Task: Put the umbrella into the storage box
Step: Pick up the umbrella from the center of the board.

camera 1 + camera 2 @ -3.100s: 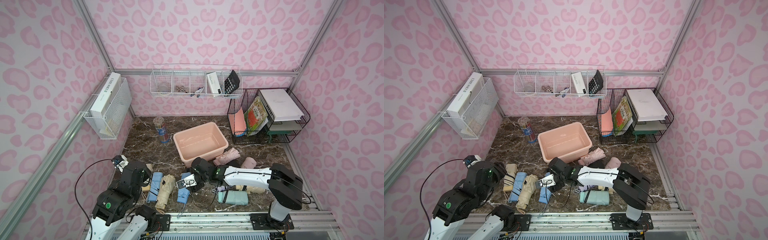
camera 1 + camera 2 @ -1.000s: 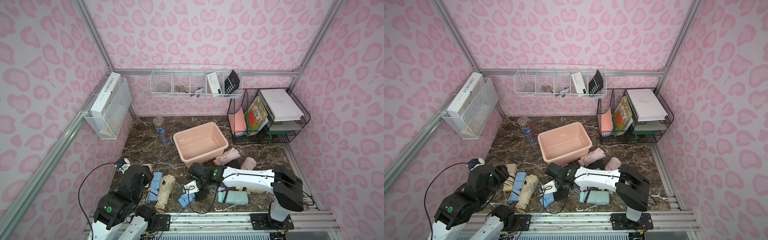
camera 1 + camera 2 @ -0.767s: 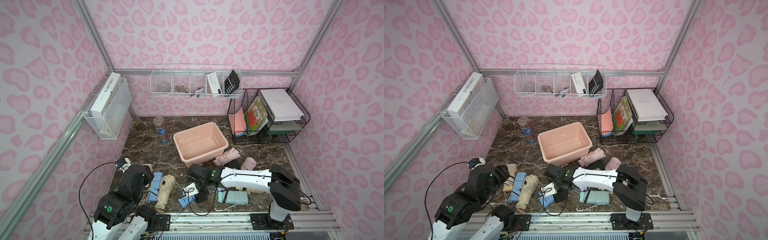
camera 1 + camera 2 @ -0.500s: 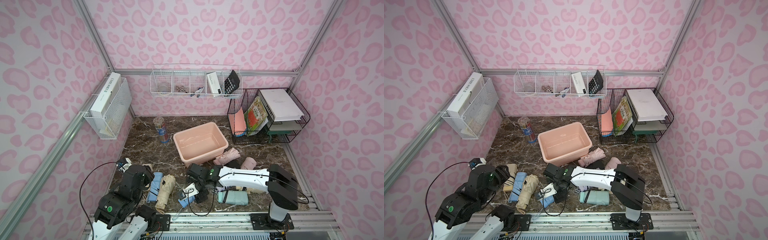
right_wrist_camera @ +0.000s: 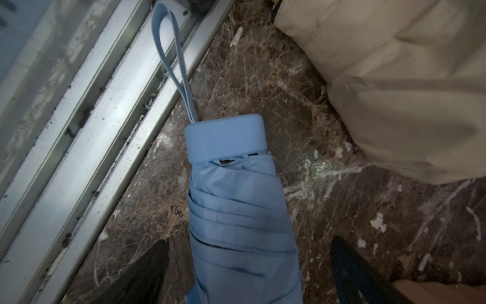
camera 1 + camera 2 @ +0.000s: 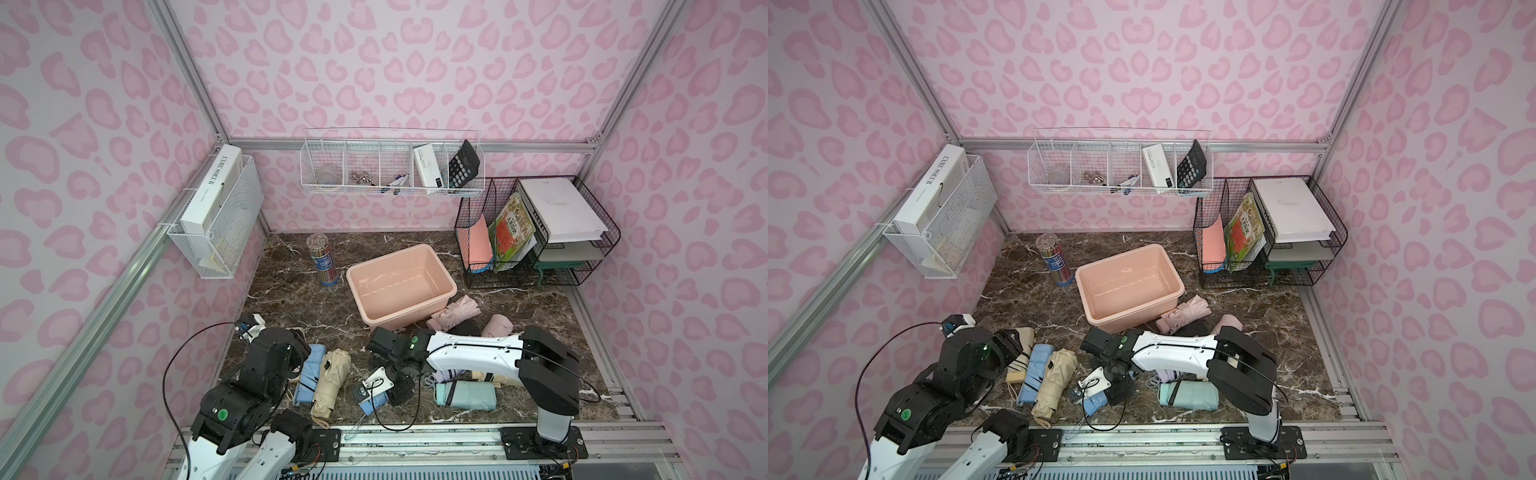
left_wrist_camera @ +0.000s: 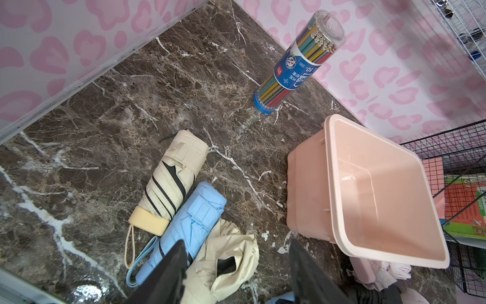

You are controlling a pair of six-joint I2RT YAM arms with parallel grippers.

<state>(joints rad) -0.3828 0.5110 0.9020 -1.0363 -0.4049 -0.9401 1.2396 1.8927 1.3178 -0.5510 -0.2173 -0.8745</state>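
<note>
My right gripper should next move down astride the blue umbrella's folded fabric (image 5: 245, 271) and close its fingers, since the fabric is just below my open gripper, between both fingers.
The storage box (image 6: 399, 318) (image 6: 1121, 320) (image 7: 307, 189), a peach-pink tub, stands empty mid-table. A blue folded umbrella (image 6: 371, 402) (image 6: 1094, 401) (image 5: 236, 210) lies near the front rail, its handle and strap toward the rail. My right gripper (image 6: 384, 395) (image 6: 1108, 390) (image 5: 249, 242) is low over it and open, one finger on each side with a gap to the fabric. My left gripper (image 6: 299, 357) (image 6: 1007, 345) (image 7: 236, 243) hangs open above a crumpled cream umbrella (image 7: 223, 263) and holds nothing.
More folded umbrellas lie around: light blue (image 6: 309, 374), striped cream (image 6: 1021, 353), mint (image 6: 465, 395), pink (image 6: 455, 311). A pencil tube (image 6: 326, 259) stands left of the tub. A black wire rack (image 6: 536, 232) sits back right. The metal rail (image 5: 92, 118) borders the front.
Since three seconds ago my right gripper has moved from beside the tub toward the front and down over the blue umbrella. In the last second it has shifted some centimetres and come lower. The left arm has stayed nearly still.
</note>
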